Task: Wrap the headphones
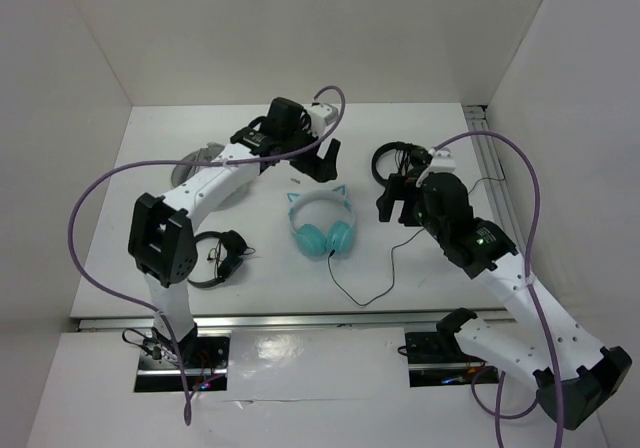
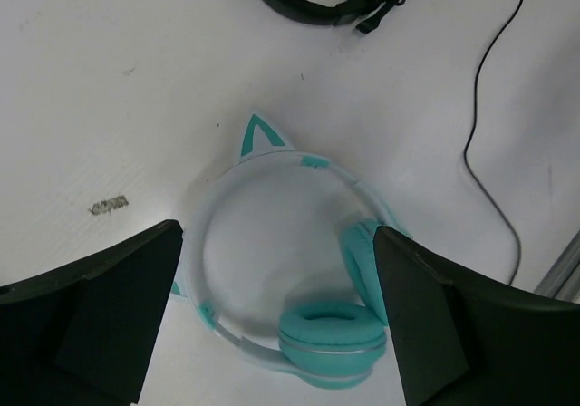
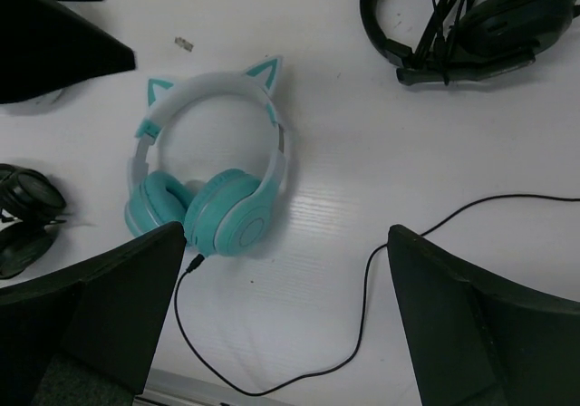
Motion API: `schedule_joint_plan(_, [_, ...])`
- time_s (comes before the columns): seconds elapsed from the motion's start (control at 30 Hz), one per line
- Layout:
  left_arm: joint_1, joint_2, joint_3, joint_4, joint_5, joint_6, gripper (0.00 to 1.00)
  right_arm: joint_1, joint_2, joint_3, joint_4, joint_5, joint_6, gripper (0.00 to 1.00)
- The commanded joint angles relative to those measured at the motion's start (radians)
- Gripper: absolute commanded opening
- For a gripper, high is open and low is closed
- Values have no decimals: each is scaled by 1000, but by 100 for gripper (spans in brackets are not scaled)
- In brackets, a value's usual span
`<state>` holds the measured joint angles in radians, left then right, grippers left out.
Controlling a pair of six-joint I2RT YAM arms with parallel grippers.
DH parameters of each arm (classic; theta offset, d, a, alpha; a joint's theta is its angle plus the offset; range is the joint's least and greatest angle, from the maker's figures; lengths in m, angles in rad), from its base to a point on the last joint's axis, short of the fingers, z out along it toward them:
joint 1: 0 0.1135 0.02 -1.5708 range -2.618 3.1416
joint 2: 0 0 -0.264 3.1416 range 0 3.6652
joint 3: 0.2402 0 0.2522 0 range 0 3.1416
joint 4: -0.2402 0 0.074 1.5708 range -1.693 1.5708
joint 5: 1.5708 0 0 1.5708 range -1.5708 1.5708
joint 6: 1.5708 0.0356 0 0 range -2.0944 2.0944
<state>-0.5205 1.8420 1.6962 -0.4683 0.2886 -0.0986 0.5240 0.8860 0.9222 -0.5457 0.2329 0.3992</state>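
Observation:
My open left gripper is above the white headband, so I will lower its fingers around the clear part between the cat ears and close.
The teal headphones [image 1: 322,224] lie flat in the middle of the table, with a white headband and two cat ears pointing away from me. Their thin black cable [image 1: 368,300] leaves the near ear cup, loops toward the front edge and runs right. My left gripper [image 1: 321,159] hovers open and empty just behind the headband. In the left wrist view the headphones [image 2: 331,329] lie between and below its open jaws [image 2: 276,252]. My right gripper [image 1: 396,199] is open and empty to the right of the headphones [image 3: 222,202], above the cable [image 3: 362,320].
Black headphones [image 1: 400,161] with a bundled cable lie at the back right, also in the right wrist view [image 3: 471,16]. A second black pair [image 1: 218,258] lies at the left front. A grey-white headset [image 1: 192,170] is partly hidden under my left arm.

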Motion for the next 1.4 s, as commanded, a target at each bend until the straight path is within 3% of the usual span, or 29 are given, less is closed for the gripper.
schedule_joint_plan(0.0, [13,86,16,79,80,152,100,14,-62,23,20,5,7,100])
schedule_joint_plan(0.13, [13,201,31,69,11,197,100,14,-130,70,-23,51,7,100])
schedule_joint_plan(0.4, [68,321,40,106,57,197,100,14,-148,102,-34,-1,-3,100])
schedule_joint_plan(0.73, [25,370,-27,129,-12,215,88,14,-157,102,-25,8,-13,100])
schedule_joint_plan(0.83, [13,381,-36,129,-49,215,73,14,-177,93,-25,19,-13,100])
schedule_joint_plan(1.03, [4,381,-56,140,-91,215,67,14,-177,104,-25,19,-22,100])
schedule_joint_plan(1.23, [4,381,-67,140,-104,203,31,14,-205,113,-25,19,-22,100])
schedule_joint_plan(1.3, [4,370,-87,140,-115,194,28,14,-205,113,-25,19,-22,100])
schedule_joint_plan(1.37, [4,347,-99,140,-137,194,19,14,-205,122,-25,19,-22,100])
